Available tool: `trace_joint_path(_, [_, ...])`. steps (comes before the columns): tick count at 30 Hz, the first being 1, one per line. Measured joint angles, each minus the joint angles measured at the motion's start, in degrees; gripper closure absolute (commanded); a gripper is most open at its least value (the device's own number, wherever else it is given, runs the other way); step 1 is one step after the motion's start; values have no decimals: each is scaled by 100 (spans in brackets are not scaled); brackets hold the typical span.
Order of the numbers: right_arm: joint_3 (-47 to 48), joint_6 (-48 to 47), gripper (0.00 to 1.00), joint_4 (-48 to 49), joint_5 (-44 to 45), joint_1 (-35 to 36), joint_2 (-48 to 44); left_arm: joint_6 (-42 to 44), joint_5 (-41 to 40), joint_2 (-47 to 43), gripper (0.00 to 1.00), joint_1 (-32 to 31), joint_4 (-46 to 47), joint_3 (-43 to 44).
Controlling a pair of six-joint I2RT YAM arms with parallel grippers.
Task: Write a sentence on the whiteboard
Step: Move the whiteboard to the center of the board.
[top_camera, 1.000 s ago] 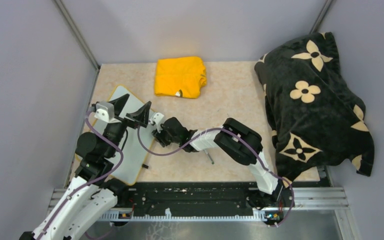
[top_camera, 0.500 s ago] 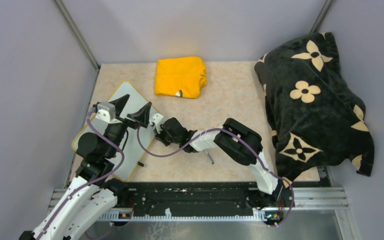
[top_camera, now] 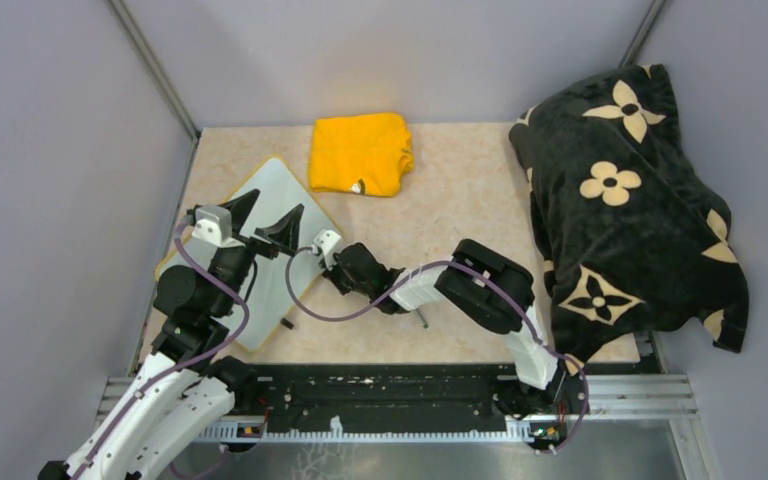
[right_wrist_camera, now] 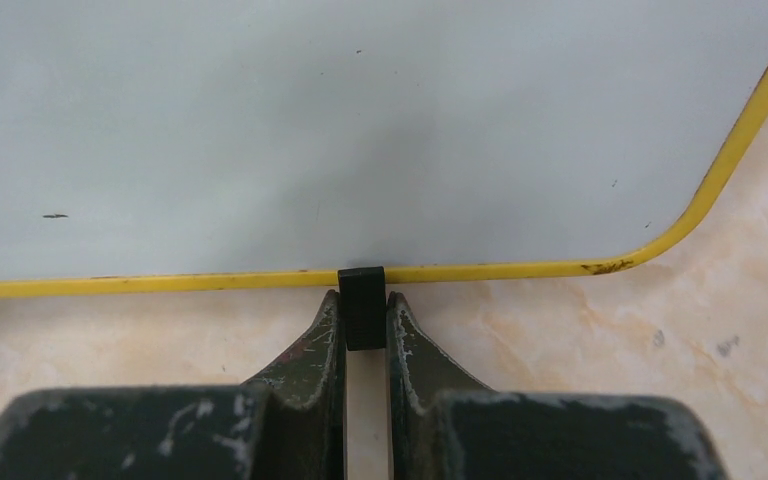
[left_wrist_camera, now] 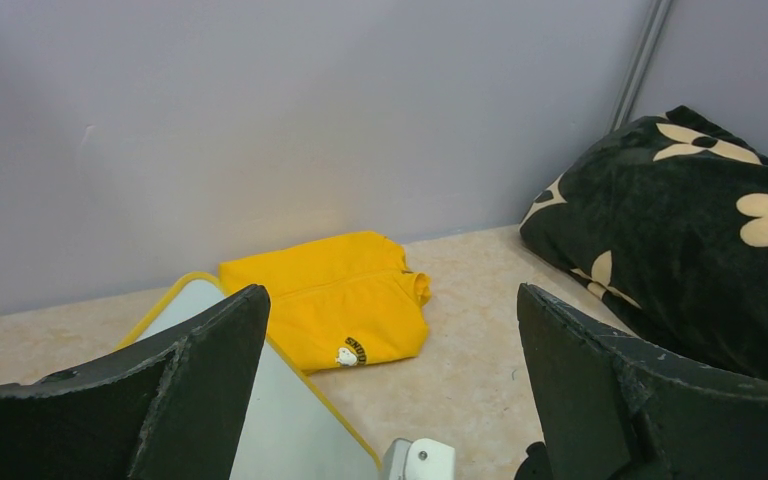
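Note:
The whiteboard will slide to the bare middle of the table next, as my right gripper pulls it by the clip on its edge to the right in the top view, because the whiteboard (top_camera: 278,195) still lies diagonally at the left.
The whiteboard (top_camera: 278,195) lies flat at the table's left, turned diagonally, its far corner near the yellow cloth. It also shows in the left wrist view (left_wrist_camera: 280,420) and fills the right wrist view (right_wrist_camera: 360,130). No green sentence shows on the visible surface. My right gripper (top_camera: 323,245) is shut on a small black clip (right_wrist_camera: 364,310) on the board's yellow rim. My left gripper (top_camera: 260,220) hovers open and empty above the board, its jaws wide apart (left_wrist_camera: 390,295). A second black clip (top_camera: 287,323) sticks out at the board's near edge.
A folded yellow cloth (top_camera: 360,152) lies at the back middle and shows in the left wrist view (left_wrist_camera: 330,300). A black blanket with cream flowers (top_camera: 625,200) is heaped along the right side. A thin dark stick (top_camera: 422,318) lies under the right arm. Grey walls enclose the table.
The right gripper, holding the clip, has moved right and nearer, swinging the whiteboard so its far corner turned toward the yellow cloth. The left arm has barely moved.

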Motion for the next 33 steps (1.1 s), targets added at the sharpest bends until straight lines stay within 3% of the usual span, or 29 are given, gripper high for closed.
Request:
trace_joint_path(13, [-881,535,100,-50,1058,-125,-669,0,-20,-7,1,-26,2,-15])
trace_joint_path(24, [-1019,1655,100,-1043,2391,-610,-1082,0,-35,39,1,-42,0,-35])
trace_joint_path(33, [-1412,2302,100,-1880,2946,-645,-1648,0,-63,57,1,-63,-2,-44])
